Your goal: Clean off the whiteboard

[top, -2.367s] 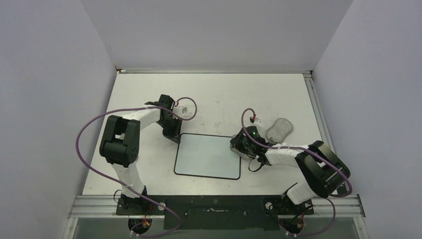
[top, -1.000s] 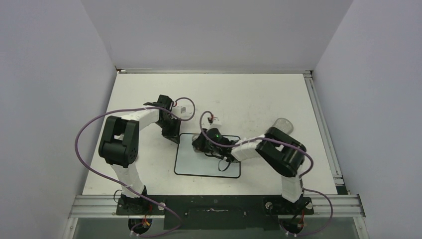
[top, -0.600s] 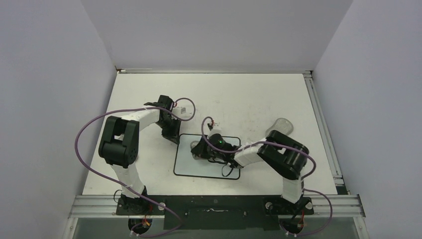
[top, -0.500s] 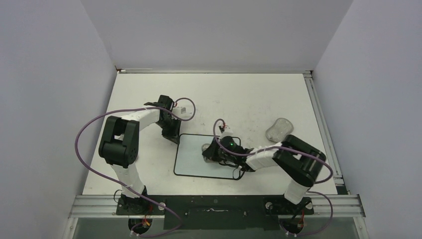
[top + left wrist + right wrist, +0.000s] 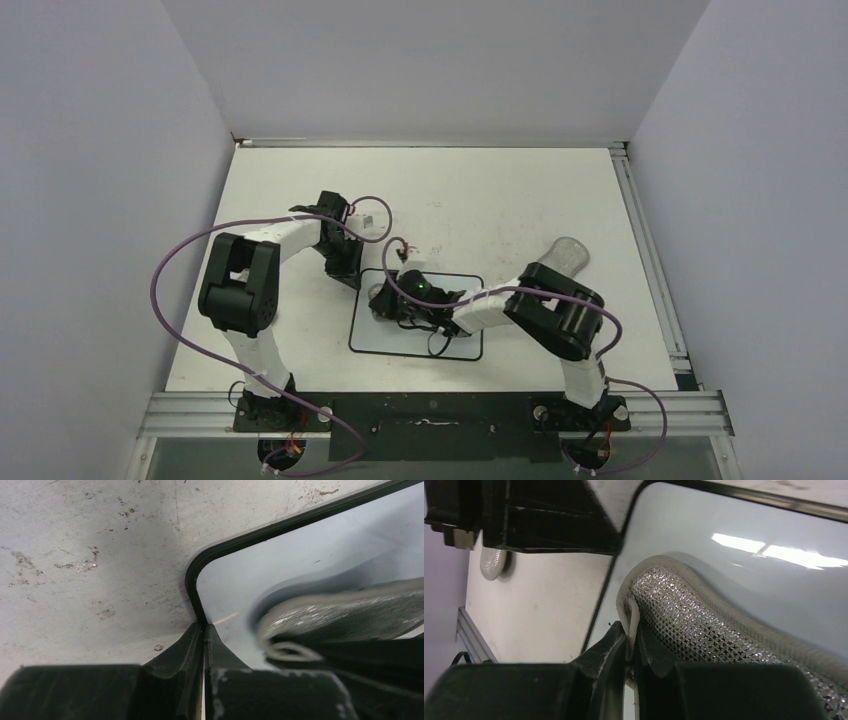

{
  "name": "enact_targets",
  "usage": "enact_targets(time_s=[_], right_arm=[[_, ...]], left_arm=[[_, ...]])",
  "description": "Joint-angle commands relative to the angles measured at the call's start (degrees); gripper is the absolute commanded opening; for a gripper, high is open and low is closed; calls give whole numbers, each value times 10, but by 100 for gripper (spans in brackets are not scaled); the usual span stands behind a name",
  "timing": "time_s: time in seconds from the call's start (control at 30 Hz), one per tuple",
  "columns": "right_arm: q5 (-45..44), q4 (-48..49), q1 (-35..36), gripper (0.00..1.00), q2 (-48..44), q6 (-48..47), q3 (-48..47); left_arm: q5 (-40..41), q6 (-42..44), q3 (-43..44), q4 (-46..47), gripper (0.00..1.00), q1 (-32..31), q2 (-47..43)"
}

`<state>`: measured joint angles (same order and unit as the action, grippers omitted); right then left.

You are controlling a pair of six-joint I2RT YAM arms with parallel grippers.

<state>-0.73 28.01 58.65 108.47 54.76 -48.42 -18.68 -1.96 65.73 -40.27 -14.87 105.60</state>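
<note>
My right gripper should wipe across the whiteboard (image 5: 412, 336) and let go of the sponge on the bare tabletop by the lump, which is to the right of my right gripper in the top view.
The whiteboard (image 5: 412, 336), white with a thin black rim, lies flat mid-table; no marks show on its bare parts. My left gripper (image 5: 347, 272) is shut, its tips (image 5: 204, 626) meeting on the rim just below the board's far left corner (image 5: 192, 572). My right gripper (image 5: 384, 302) is low over the board's left part, shut (image 5: 631, 639) on the grey edge loop of a silver mesh sponge (image 5: 704, 622). The sponge lies pressed on the board (image 5: 754, 525) and also shows in the left wrist view (image 5: 345, 612).
A grey peanut-shaped lump (image 5: 567, 249) lies on the table to the right, partly behind my right arm's elbow (image 5: 555, 305). Another mesh sponge (image 5: 491, 562) lies on the table left of the board. Purple cables loop off both arms.
My right gripper swept the sponge back and forth over the board, right half a second ago and now back to the left part. My left gripper has stayed at the corner.
</note>
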Motion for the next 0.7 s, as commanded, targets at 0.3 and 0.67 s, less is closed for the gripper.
enact_targets(time_s=[0.3, 0.67], right_arm=[[47, 18, 12, 5, -79, 30, 166], [2, -28, -10, 5, -263, 36, 311]], left_arm=[[16, 15, 22, 15, 0, 10, 24], [12, 11, 24, 19, 0, 15, 26]])
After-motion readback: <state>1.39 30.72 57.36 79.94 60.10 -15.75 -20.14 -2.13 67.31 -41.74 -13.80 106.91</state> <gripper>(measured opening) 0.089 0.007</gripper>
